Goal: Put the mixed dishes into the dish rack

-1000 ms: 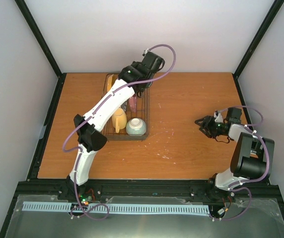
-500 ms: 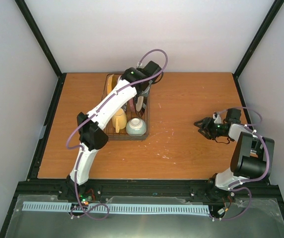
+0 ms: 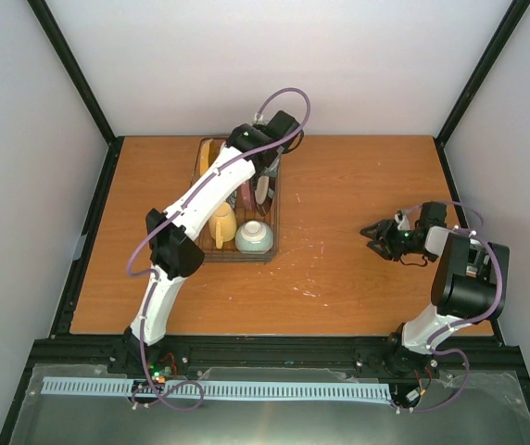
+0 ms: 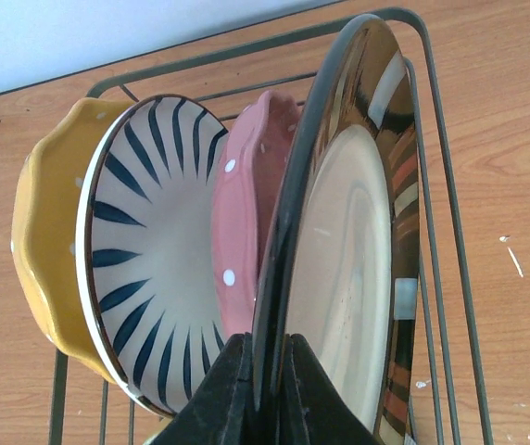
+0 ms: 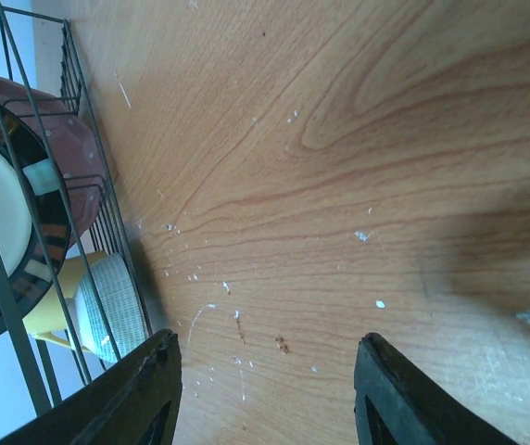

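Observation:
My left gripper should next raise the black plate toward the pink plate (image 4: 251, 199), then lower and release it. The black plate is close to the rack's side wires.
The wire dish rack (image 3: 238, 206) stands at the back left of the table. In the left wrist view the orange-yellow plate (image 4: 47, 250), the striped white plate (image 4: 145, 278), the pink plate (image 4: 246, 222) and the black plate (image 4: 358, 232) stand on edge in the rack (image 4: 441, 278). My left gripper (image 4: 267, 389) is shut on the black plate's rim. The cream-yellow mug (image 3: 221, 225) and the pale bowl (image 3: 254, 237) sit at the rack's near end. My right gripper (image 3: 374, 232) is open and empty over bare table at the right; in its wrist view (image 5: 265, 389) nothing lies between the fingers.
The right wrist view shows the rack (image 5: 89, 167) off to the left, with the black plate (image 5: 24, 213), mug (image 5: 56, 306) and bowl (image 5: 112, 301) behind its wires. White specks mark the wood (image 5: 237, 320). Black frame rails edge the table (image 3: 89, 232).
My left gripper has come down and toward the near side with the black plate, setting it into the rack beside the pink plate. The right arm has shifted slightly.

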### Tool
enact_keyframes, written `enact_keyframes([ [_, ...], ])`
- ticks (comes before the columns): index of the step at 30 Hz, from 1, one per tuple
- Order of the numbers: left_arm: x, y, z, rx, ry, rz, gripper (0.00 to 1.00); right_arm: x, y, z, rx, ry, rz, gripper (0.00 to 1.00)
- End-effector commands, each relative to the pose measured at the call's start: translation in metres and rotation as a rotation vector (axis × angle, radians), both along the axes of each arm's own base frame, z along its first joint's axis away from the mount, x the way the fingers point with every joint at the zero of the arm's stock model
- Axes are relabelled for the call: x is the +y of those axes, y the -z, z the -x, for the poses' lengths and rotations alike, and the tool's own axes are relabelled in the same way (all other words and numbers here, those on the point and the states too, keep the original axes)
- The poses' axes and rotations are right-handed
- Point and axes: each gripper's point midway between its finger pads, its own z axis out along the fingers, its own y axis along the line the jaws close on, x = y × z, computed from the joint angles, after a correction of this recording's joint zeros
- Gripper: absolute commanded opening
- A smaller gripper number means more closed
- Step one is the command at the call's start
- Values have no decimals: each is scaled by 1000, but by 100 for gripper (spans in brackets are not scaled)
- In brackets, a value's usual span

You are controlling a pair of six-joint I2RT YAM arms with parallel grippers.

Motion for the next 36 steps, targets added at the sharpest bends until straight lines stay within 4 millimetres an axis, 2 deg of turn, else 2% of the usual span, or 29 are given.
enact_keyframes([
  [1,17,2,-22,-52,-65,-47,1,-1,-6,-11,-32,-8,-9,50],
  [4,28,-20,-29,-115,-68,-108,1,-1,-6,-12,-33,-7,-9,50],
  [7,39,-52,-36,-194,-62,-164,1,-1,-5,-13,-34,-5,-10,50],
  [11,54,-89,-34,-277,-62,-226,1,-1,-4,-15,-35,-3,-13,50],
  [12,55,-92,-33,-280,-61,-234,1,-2,-4,-16,-34,-3,-14,50],
  [19,63,-79,-16,-209,-81,-217,1,-2,-6,-18,-39,-4,-16,50],
  [29,77,-104,-13,-256,-93,-269,0,1,-10,-20,-48,-5,-46,49],
  [36,69,-77,-15,-192,-68,-257,1,1,-10,-18,-51,-10,-46,49],
])
